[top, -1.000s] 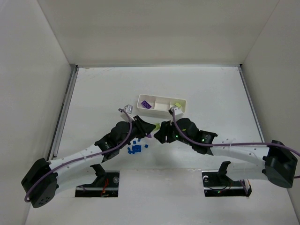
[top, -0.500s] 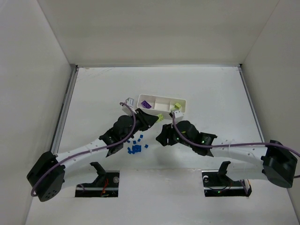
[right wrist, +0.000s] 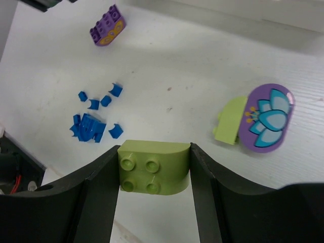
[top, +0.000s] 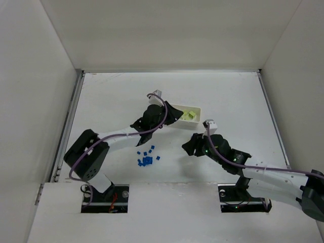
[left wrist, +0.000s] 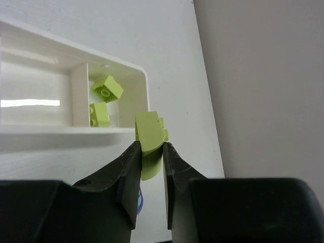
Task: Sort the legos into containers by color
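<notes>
My right gripper holds the rounded lego and should move outward next, over the tray section [left wrist: 144, 81] with the yellow-green legos. It should let go of the lego there, because its color matches theirs.
My left gripper [top: 171, 119] reaches over the white tray [top: 198, 110] and is shut on a yellow-green lego [left wrist: 150, 132], held just above the near rim of the tray's right compartment [left wrist: 144, 81]. Two yellow-green legos [left wrist: 107, 89] lie in that compartment. My right gripper [top: 189, 148] is shut on a yellow-green rounded lego [right wrist: 153, 173], held above the table to the right of the tiny dark blue legos [top: 147, 157]. In the right wrist view the blue legos [right wrist: 92, 124], a purple lego [right wrist: 107, 30] and a yellow-green piece [right wrist: 230, 120] lie below.
A round purple piece with a blue flower [right wrist: 268, 117] leans against the yellow-green piece. My left arm [top: 121, 135] hides the tray's left part in the top view. White walls [top: 35, 76] stand on three sides of the table.
My left arm has swung forward and right, carrying its yellow-green lego to the tray's right end. My right gripper has pulled back to the right, away from the blue pile.
</notes>
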Robot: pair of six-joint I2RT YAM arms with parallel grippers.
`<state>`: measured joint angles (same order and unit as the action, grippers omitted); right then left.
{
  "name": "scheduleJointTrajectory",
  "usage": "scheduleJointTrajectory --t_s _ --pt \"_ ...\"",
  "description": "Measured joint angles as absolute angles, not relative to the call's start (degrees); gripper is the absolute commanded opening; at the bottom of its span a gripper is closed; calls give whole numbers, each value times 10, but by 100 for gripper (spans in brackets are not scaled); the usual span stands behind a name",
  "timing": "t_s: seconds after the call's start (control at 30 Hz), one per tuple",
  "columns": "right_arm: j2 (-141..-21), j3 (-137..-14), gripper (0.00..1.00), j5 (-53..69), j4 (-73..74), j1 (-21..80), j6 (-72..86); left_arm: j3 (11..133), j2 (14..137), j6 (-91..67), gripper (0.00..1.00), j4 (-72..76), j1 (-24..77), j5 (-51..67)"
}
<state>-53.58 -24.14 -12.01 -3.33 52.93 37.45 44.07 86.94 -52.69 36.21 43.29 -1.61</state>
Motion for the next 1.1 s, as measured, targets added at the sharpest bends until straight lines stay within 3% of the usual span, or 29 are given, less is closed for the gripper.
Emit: scheduleJointTrajectory --t_s 0.2,0.37,0.43,0.6,0.7,0.83,1.1 --pt "-483 -215 42 -135 -17 498 394 528 983 -524 11 370 425 12" --pt "-446 -209 42 -137 -15 469 404 566 1030 -519 19 368 423 27" --pt "-437 -207 42 -137 -14 457 406 575 1038 -515 25 366 423 31" --pt "-433 -207 42 -137 -12 428 408 588 1042 -496 51 359 423 34" --pt "-442 -216 42 -137 -8 401 406 589 1038 -476 57 349 423 28" --pt "-509 -263 43 -140 -16 368 396 566 992 -452 55 330 419 14" --pt "-714 -381 43 -160 -56 350 356 400 766 -415 57 291 361 -66"
